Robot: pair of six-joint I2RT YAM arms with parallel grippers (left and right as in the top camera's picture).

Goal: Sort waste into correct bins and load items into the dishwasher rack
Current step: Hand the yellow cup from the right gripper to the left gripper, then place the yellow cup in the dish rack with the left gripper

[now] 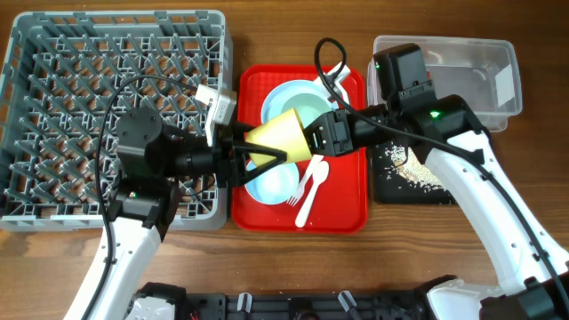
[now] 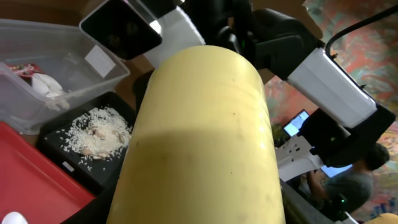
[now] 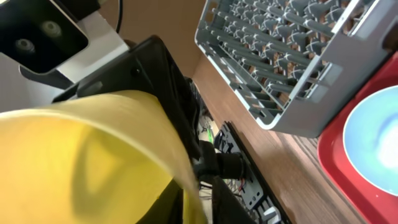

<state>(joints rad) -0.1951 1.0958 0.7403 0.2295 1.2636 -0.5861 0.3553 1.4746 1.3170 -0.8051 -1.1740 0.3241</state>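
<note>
The rack's near part is below my left gripper, to its left in the overhead view, so next my left gripper will swing sideways and down and let go of the cup [image 1: 280,133] there.
A small yellow cup [image 1: 280,133] hangs on its side above the red tray, between both grippers. My right gripper [image 1: 311,142] is shut on its wide rim; the right wrist view shows the cup's inside [image 3: 81,162]. My left gripper [image 1: 258,153] straddles the cup's narrow end, and the cup [image 2: 199,143] hides its fingers in the left wrist view. The grey dishwasher rack [image 1: 116,116] is at the left. The clear tub [image 1: 471,62] holds a red sauce packet [image 2: 25,68] and a white scrap [image 2: 46,84]. The black tray [image 1: 391,182] holds rice crumbs [image 1: 413,169].
The red serving tray [image 1: 342,204] holds a pale blue plate [image 1: 284,93], a mint-green bowl [image 1: 313,107], another pale round dish [image 1: 271,185], and a white fork [image 1: 313,173] and spoon [image 1: 302,212]. The rack's corner [image 3: 292,56] lies close to the tray.
</note>
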